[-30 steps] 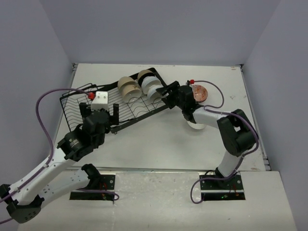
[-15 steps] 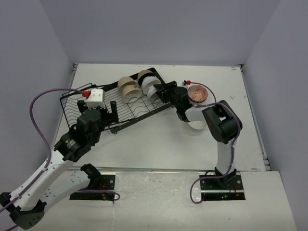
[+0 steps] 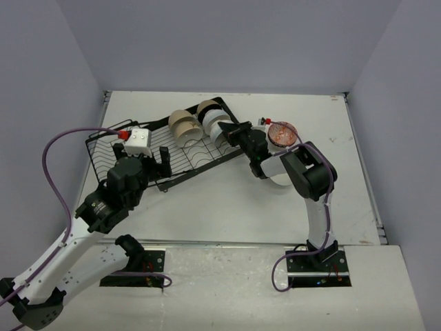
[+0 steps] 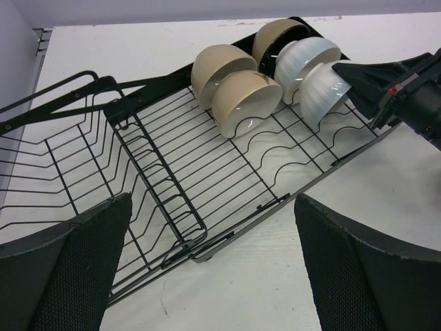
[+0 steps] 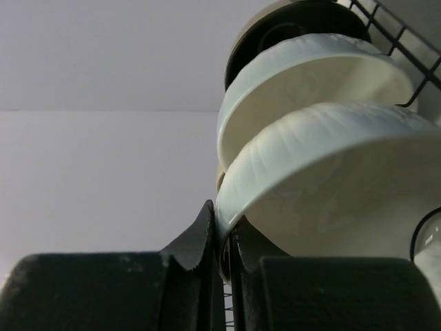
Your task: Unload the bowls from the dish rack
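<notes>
A matching white bowl [image 3: 281, 180] rests back and right of my right gripper in the top view, so I should lift, swing over it, lower and release.
The black wire dish rack [image 3: 135, 153] lies slanted across the table's left half. At its far end stand two beige bowls [image 3: 183, 127] and, beside them, white bowls [image 3: 215, 124] on edge, with a black-inside bowl [image 5: 296, 29] behind. My right gripper [image 5: 222, 231] is shut on the rim of the nearest white bowl [image 5: 331, 172], one finger inside and one outside. It also shows in the top view [image 3: 228, 131] and the left wrist view [image 4: 348, 74]. My left gripper [image 4: 210, 207] hangs open over the rack's [image 4: 172, 186] near edge, holding nothing.
A bowl with a red-brown speckled inside [image 3: 283, 132] sits on the table right of the rack. A white bowl [image 3: 280, 179] rests partly under my right forearm. The rack's deeper basket end [image 3: 103, 148] is at the left, near the side wall.
My right gripper has moved in to the rack's far end and shut on the white bowl's rim; its elbow swung left. The left arm shifted slightly left, still open.
</notes>
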Motion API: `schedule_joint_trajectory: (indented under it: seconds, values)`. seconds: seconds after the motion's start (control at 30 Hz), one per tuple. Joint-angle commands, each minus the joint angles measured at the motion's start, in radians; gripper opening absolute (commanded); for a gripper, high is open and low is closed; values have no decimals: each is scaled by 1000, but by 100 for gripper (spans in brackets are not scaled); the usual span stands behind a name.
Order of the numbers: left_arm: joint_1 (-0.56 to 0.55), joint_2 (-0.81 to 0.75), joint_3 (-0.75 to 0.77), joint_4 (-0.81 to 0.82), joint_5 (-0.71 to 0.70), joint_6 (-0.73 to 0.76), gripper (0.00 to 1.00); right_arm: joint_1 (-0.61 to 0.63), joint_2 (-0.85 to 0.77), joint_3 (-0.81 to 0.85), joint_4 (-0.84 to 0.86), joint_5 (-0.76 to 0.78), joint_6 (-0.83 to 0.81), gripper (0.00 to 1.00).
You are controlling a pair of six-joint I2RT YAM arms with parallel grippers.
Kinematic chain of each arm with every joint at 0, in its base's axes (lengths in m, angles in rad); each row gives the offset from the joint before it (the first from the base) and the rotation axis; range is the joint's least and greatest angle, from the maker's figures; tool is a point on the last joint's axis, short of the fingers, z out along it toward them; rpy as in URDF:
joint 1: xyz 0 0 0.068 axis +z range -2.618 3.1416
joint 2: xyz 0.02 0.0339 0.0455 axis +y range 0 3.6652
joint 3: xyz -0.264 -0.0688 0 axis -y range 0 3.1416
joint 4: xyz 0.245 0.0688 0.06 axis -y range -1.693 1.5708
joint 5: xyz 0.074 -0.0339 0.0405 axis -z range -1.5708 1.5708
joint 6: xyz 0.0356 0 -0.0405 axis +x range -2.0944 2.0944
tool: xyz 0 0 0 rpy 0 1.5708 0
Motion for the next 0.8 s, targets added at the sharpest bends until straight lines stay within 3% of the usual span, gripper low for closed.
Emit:
schedule_joint_trajectory:
  seconds: [0.0,0.03,0.37,0.77]
  values:
    - [7,-13,-10,45,26,34,100,7,8,2,77,33,16,4]
    - [7,-11,-10,47,25,34,100,7,11,-4,96,31,23,0]
    - [7,-16,-14,47,31,39,100,4,31,-36,395,-31,-2,0]
    - [7,-16,-15,48,25,40,100,-5,-77,-71,596,-166,-65,0]
